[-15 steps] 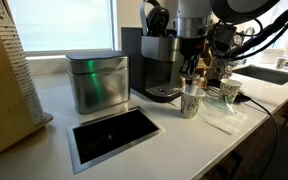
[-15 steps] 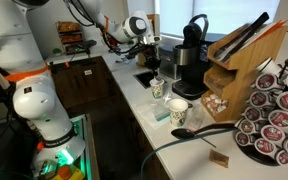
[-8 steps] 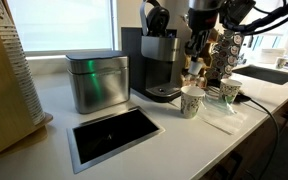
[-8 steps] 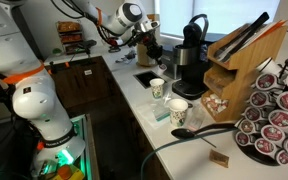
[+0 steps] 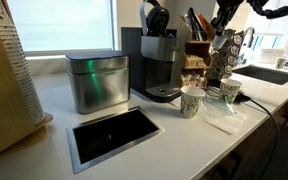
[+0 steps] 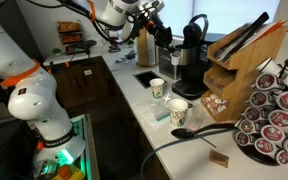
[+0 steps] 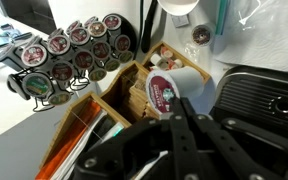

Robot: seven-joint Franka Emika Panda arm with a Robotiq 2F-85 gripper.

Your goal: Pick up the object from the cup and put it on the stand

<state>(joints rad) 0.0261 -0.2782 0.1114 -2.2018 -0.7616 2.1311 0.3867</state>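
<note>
I will next raise my gripper and reach outward over the wooden organizer's utensil top [image 6: 234, 43] [image 7: 75, 143] to let go, because that is outward of my gripper and stands about as high as the pod.
The small white paper cup [image 5: 192, 101] stands on the counter in front of the coffee machine; it also shows in an exterior view [image 6: 157, 88]. The tall dark pod stand [image 5: 224, 55] is to its right, shows close up in an exterior view [image 6: 274, 112], and lies at the upper left of the wrist view [image 7: 69, 50]. My gripper [image 7: 172, 110] is shut on a round coffee pod [image 7: 164, 92] with a red and white lid. It hangs high above the counter in both exterior views [image 5: 224, 20] [image 6: 168, 48], over the coffee machine and wooden organizer.
A greenish patterned cup [image 5: 230, 92] stands next to the white one. The black coffee machine [image 5: 159, 60], a wooden organizer with utensils [image 6: 239, 65], a metal box [image 5: 96, 82], a counter recess [image 5: 114, 135] and a sink [image 5: 269, 73] surround the area.
The arm has risen from just above the white cup and swung up and toward the stand side, carrying the pod with it. The cups have not moved.
</note>
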